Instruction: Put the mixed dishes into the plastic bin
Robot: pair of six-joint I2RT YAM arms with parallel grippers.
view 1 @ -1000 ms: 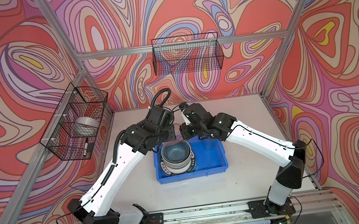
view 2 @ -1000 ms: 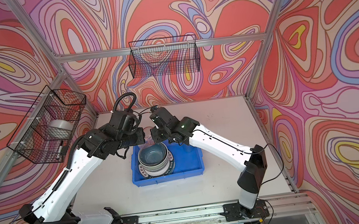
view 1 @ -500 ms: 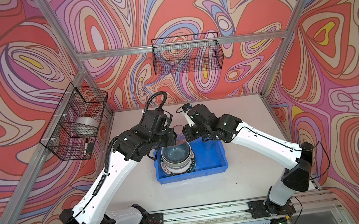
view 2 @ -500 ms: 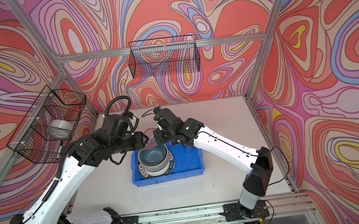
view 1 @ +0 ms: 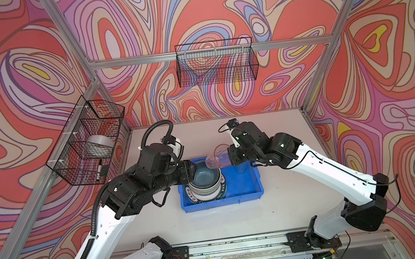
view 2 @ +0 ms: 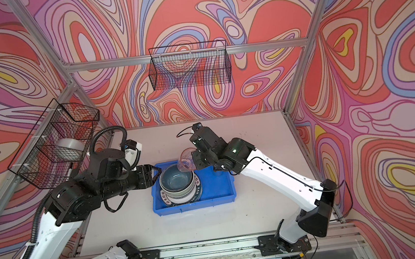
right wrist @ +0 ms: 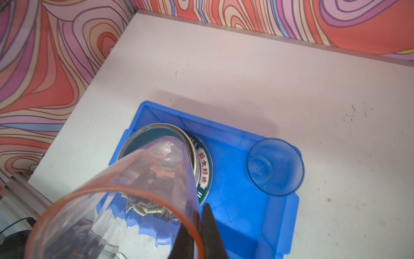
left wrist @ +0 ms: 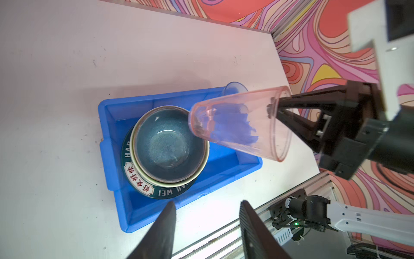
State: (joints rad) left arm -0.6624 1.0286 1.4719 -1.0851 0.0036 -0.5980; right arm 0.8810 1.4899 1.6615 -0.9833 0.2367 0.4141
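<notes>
My right gripper will next pull back and down to release the pink tumbler in the bin's bare near corner, since that's below it, toward my base.
The plastic bin sits mid-table. Stacked bowls stand in it on the lettered plate, the dark blue bowl on top. A clear blue tumbler stands upright in the bin's far right corner. My right gripper is shut on the rim of the pink tumbler, which hangs tilted above the bowls. My left gripper is open and empty beside the bin's left edge.
A black wire basket on the left wall holds a white roll of tape. Another wire basket hangs on the back wall. Aluminium frame posts stand at the table's back corners.
My left gripper has opened wider and drawn back to the left, away from the pink tumbler. My right gripper has carried the pink tumbler to the right.
</notes>
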